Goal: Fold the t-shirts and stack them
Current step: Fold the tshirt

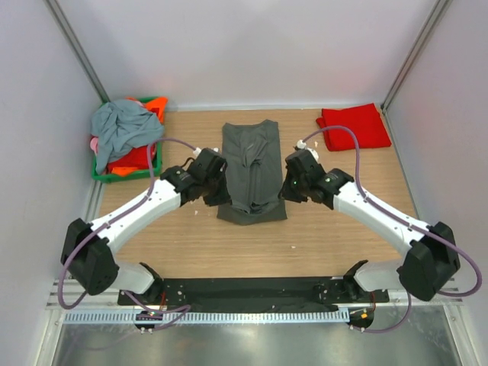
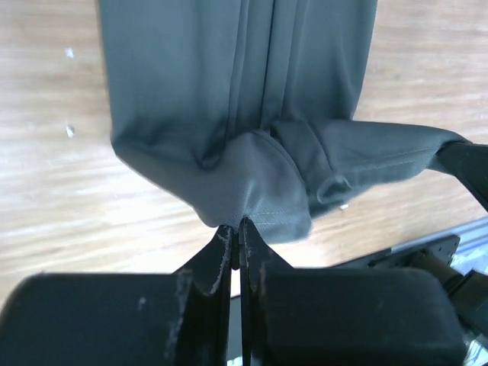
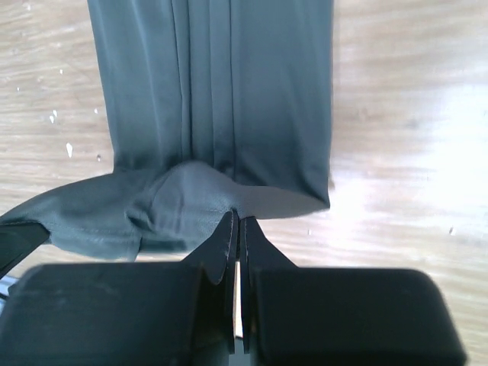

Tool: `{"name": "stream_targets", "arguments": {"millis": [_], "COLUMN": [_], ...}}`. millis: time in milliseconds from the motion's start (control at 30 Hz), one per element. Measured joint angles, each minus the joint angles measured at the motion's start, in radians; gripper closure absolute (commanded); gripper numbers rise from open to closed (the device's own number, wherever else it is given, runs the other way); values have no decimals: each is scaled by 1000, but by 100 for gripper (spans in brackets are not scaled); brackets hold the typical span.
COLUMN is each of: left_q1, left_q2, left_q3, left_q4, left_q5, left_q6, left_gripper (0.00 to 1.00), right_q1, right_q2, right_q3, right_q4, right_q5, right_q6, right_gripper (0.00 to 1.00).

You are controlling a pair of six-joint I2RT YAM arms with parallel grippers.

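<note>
My right gripper carries the t-shirt's lifted near end outward next, lays it on the t-shirt's flat middle (image 1: 270, 171) (image 3: 284, 107) and releases, as the t-shirt is only partly doubled.
A dark charcoal-grey t-shirt (image 1: 252, 164) lies in a long folded strip at the table's middle. My left gripper (image 1: 216, 183) is shut on its near left edge, and my right gripper (image 1: 288, 181) is shut on its near right edge. Both hold the near end lifted and doubled over the strip. In the left wrist view the fingertips (image 2: 236, 229) pinch the grey cloth (image 2: 229, 99). In the right wrist view the gripper (image 3: 237, 217) pinches the cloth (image 3: 221, 84) the same way. A folded bright red t-shirt (image 1: 353, 126) lies at the back right.
A green plastic basket (image 1: 158, 156) at the back left holds a blue-grey shirt (image 1: 126, 126) over orange, red and pink ones. White walls close in the table on three sides. A black rail (image 1: 252, 293) runs along the near edge.
</note>
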Motion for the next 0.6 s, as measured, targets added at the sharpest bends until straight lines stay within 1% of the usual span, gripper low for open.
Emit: {"name": "stream_targets", "arguments": {"millis": [333,600], "left_q1": [144,212], "left_q2": [215,367], "left_q3": [218,326], "left_q4": [-50,-73], "left_q5": [23,61], "left_q6": [135,194], "left_gripper": [98,99], "right_q1": [-116,-176], "right_q2": [219,331], "right_q3": [203,261], "right_q4": [11,23], "right_q5": [-48,-79], "right_q6": [-117,-157], "right_gripper": [99,99]}}
